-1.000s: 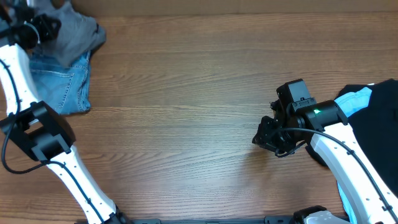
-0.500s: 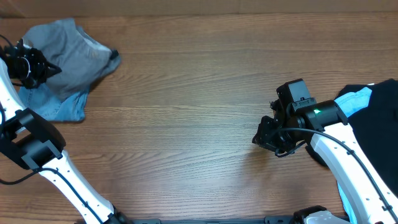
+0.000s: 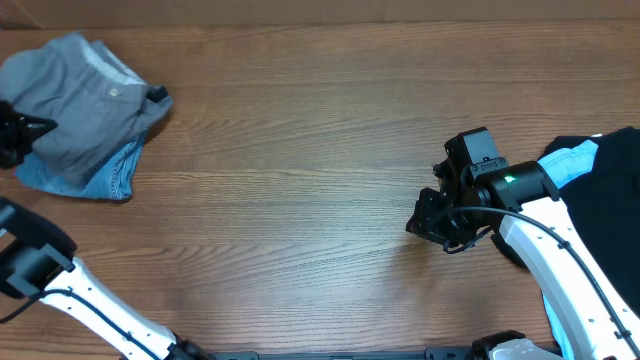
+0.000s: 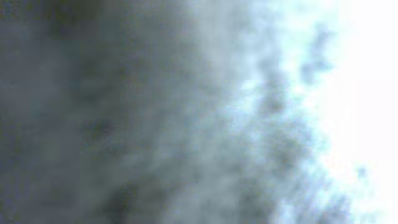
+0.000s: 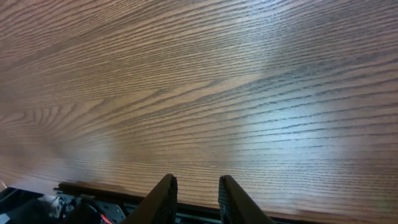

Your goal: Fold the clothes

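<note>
My left gripper lowers next, drawing slightly back, and releases the shorts' held edge over the light-blue denim garment, since that garment lies below my gripper.
The grey shorts [image 3: 80, 95], waistband and button showing, lie bunched at the table's far left, over a light-blue denim garment [image 3: 105, 178]. My left gripper [image 3: 18, 136] is at the left edge of the overhead view, shut on the shorts' left edge. Blurred grey fabric [image 4: 155, 112] fills the left wrist view and hides the fingers. My right gripper [image 3: 424, 216] hovers over bare wood right of centre. It is open [image 5: 196, 185] with a narrow gap and nothing in it. A black garment [image 3: 612, 215] with a sky-blue one [image 3: 568, 162] lies at the right edge.
A wooden table [image 3: 300, 200] spans the overhead view, with its far edge along the top. The right arm [image 3: 540, 245] reaches in from the bottom right, partly over the black garment. The table's near edge and arm hardware show below the right fingers [image 5: 163, 199].
My left gripper has swung left and toward the near side with the grey shorts, dragging them over the denim and spreading them. The right arm has not moved.
</note>
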Robot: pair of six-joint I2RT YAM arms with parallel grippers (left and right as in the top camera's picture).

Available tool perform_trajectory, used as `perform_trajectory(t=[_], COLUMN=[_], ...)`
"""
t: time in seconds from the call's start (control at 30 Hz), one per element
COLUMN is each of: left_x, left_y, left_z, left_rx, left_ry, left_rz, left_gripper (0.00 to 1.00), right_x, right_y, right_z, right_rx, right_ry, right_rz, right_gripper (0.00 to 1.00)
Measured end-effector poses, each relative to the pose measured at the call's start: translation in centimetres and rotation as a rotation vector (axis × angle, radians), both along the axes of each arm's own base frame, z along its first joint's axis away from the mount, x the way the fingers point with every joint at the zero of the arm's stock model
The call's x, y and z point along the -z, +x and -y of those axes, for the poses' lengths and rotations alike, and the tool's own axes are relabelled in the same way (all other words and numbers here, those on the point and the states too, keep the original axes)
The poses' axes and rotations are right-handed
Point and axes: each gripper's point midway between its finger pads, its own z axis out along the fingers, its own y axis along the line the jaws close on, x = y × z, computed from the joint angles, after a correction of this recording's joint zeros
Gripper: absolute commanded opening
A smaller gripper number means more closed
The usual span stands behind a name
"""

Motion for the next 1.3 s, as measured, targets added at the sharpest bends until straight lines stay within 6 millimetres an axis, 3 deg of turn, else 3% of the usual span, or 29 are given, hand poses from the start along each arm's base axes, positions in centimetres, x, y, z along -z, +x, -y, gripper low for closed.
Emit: perform_trajectory(t=[0.13,0.33,0.43,0.47,0.63,0.77,0.87,0.97,1.07,1.13,1.2,1.27,1.3], left_x=[0.6,2.1,3.4,3.6,4.2,3.3,0.7,-3.1,-7.7,-10.0,-11.1,-10.9,-10.5], left_y=[-1.5,-2.0,-3.1,-3.2,-4.4,-5.8,-7.0,-8.0,-8.2,-7.6,-6.4,-4.5,-3.6], left_z=[-0.7,-0.5,-0.5,-0.5,-1.2,-2.7,-4.4,-5.2,-4.1,-2.3,0.0,2.7,3.9], left_rx=[-0.024,-0.014,-0.017,-0.015,-0.031,-0.067,-0.120,-0.161,-0.132,-0.077,-0.002,0.093,0.138], left_ry=[0.002,0.081,0.146,0.160,0.210,0.227,0.265,0.318,0.390,0.440,0.486,0.534,0.550], left_rz=[-0.061,-0.167,-0.290,-0.308,-0.390,-0.410,-0.382,-0.325,-0.225,-0.171,-0.146,-0.146,-0.151], left_gripper=[0.04,0.12,0.25,0.50,0.63,0.66,0.67,0.64,0.57,0.32,0.15,0.04,0.04], right_x=[0.0,0.0,0.0,0.0,0.0,0.0,0.0,-0.1,-0.2,-0.2,-0.3,-0.3,-0.3], right_y=[0.1,0.1,0.2,0.1,0.0,0.0,0.1,0.5,1.0,1.4,1.5,1.6,1.6], right_z=[0.0,0.0,0.0,0.0,0.0,0.0,0.0,-0.1,-0.3,-0.4,-0.4,-0.4,-0.4], right_rx=[-0.003,-0.003,-0.003,-0.003,-0.003,-0.004,-0.003,-0.004,-0.004,-0.004,-0.004,-0.004,-0.003], right_ry=[0.001,0.002,0.002,0.002,0.000,-0.001,0.001,0.005,0.012,0.016,0.017,0.018,0.018], right_rz=[0.004,0.008,0.008,0.008,0.003,0.001,0.006,0.023,0.046,0.060,0.065,0.069,0.070], right_gripper=[0.26,0.27,0.27,0.27,0.30,0.32,0.35,0.38,0.39,0.39,0.39,0.39,0.39])
